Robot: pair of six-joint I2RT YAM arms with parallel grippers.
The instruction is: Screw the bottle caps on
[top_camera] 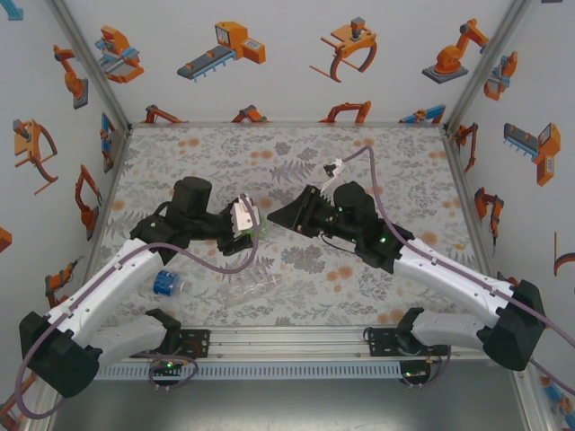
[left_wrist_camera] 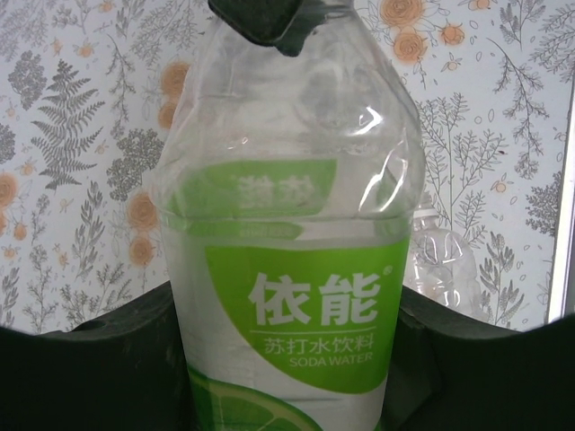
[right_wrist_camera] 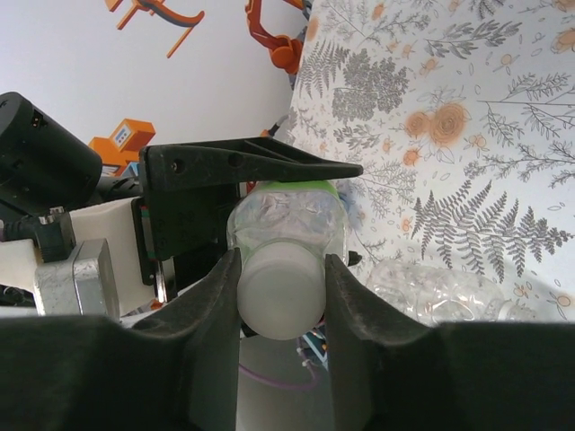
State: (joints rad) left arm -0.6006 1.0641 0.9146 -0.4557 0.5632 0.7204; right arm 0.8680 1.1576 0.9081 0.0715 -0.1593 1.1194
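The far tabletop is empty, so I will next swing my right gripper outward, turn it downward, stand the capped bottle there and release the cap.
My left gripper (left_wrist_camera: 287,377) is shut on the green-labelled bottle (left_wrist_camera: 287,269), which it holds off the table, neck pointing toward the right arm. In the top view this bottle (top_camera: 248,218) hangs between both grippers. A white bottle cap (right_wrist_camera: 280,292) sits on the bottle's neck (right_wrist_camera: 287,220). My right gripper (right_wrist_camera: 280,301) is shut on it, with both fingers (right_wrist_camera: 211,310) pressed against the cap's sides. One of its fingertips (left_wrist_camera: 269,20) covers the bottle's top in the left wrist view.
A bottle with a blue label (top_camera: 167,283) lies on the table by the left arm. A plain clear bottle (top_camera: 252,289) lies near the front middle, also visible as the clear bottle (right_wrist_camera: 440,292) below the grippers. Enclosure walls surround the floral table (top_camera: 296,162).
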